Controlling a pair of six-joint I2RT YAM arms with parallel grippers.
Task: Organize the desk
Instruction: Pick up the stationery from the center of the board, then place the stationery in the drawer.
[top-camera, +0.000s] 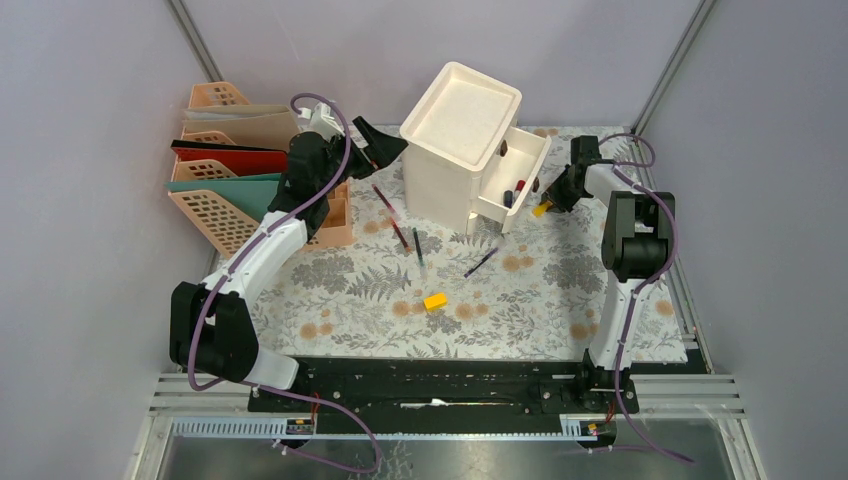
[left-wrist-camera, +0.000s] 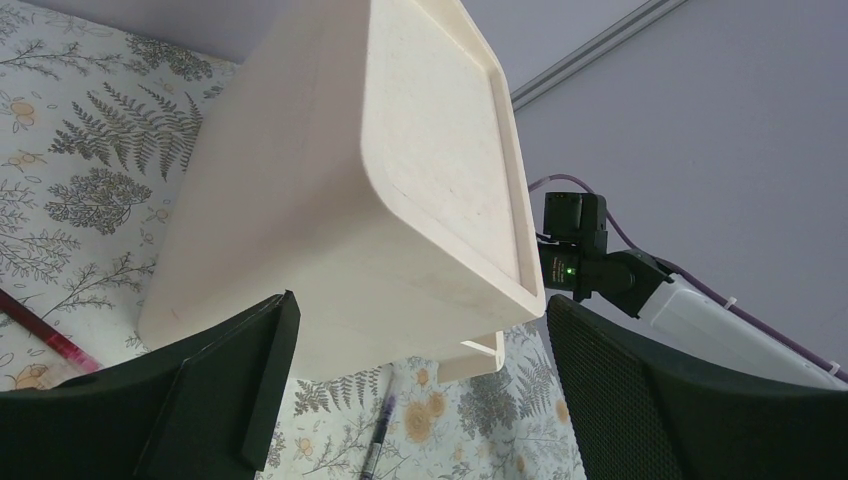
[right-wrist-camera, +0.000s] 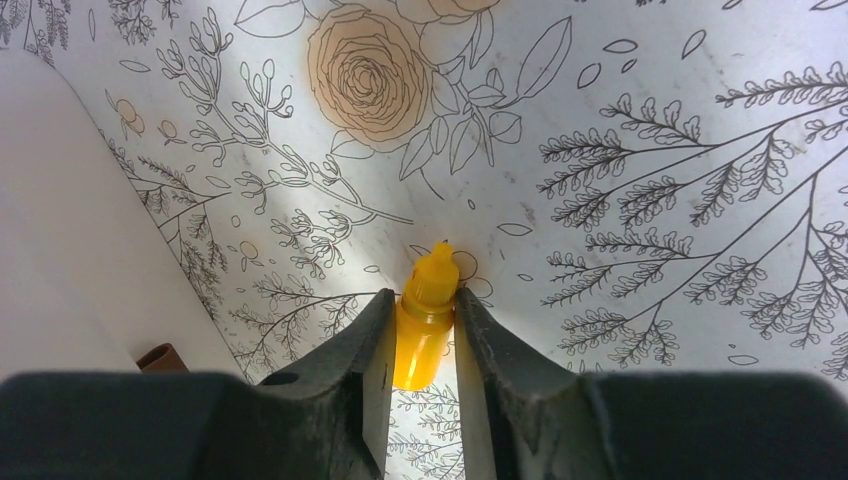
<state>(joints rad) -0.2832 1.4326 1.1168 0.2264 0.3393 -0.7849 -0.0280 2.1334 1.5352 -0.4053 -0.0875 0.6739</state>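
I will raise my right gripper, carry the bottle over the drawer's front side and release it inside at the open drawer's far end (top-camera: 513, 162), since it is bare.
The desk (top-camera: 520, 300) is covered in pale fern-and-flower cloth. A cream drawer unit (top-camera: 462, 140) stands at its back, its drawer (top-camera: 528, 165) pulled open to the right with small items inside. My right gripper (top-camera: 548, 203) is beside that drawer, shut on a small yellow dropper bottle (top-camera: 540, 210). In the right wrist view the bottle (right-wrist-camera: 425, 325) sits between the closed fingers of the right gripper (right-wrist-camera: 422, 300) above the cloth. My left gripper (top-camera: 378, 152) is open and empty just left of the unit. In the left wrist view the left gripper (left-wrist-camera: 420, 305) faces the unit's side (left-wrist-camera: 330, 210).
Peach file racks (top-camera: 215, 205) with red, teal and beige folders stand at the back left. Red pens (top-camera: 385, 200), a dark pen (top-camera: 418, 248) and a purple pen (top-camera: 480, 263) lie loose mid-desk. A yellow block (top-camera: 435, 300) lies nearer the front.
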